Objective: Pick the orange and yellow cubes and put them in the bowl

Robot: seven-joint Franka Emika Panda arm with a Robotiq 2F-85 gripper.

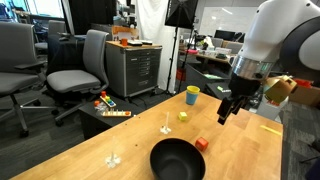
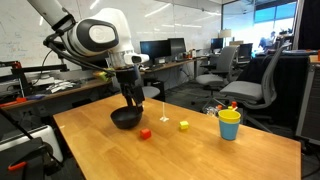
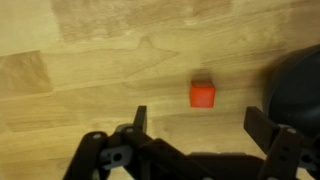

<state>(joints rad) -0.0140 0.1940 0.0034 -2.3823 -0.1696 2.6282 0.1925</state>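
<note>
Next, my gripper moves outward and down, with open fingers around the orange cube (image 1: 201, 144) (image 3: 202, 95). The cube lies well below my gripper and a little outward of the gap.
The small orange cube (image 3: 202, 95) lies on the wooden table just beside the wide black bowl (image 3: 300, 85); both exterior views show the orange cube (image 1: 201, 144) (image 2: 145, 134) next to the bowl (image 1: 177, 160) (image 2: 125, 118). Farther out on the table sits the yellow cube (image 1: 183, 116) (image 2: 184, 125), which the wrist view does not show. My gripper (image 3: 200, 122) hangs above the table, open, with nothing between its fingers, and the orange cube shows a little ahead of the gap. The exterior views show the gripper (image 1: 228, 108) (image 2: 133, 100) well above the tabletop.
A blue cup with a yellow rim (image 1: 192, 95) (image 2: 230, 124) stands beyond the yellow cube. Two small pale objects (image 1: 166, 128) (image 1: 113, 158) rest on the table. Office chairs (image 1: 78, 70), a cabinet (image 1: 133, 68) and desks surround the table.
</note>
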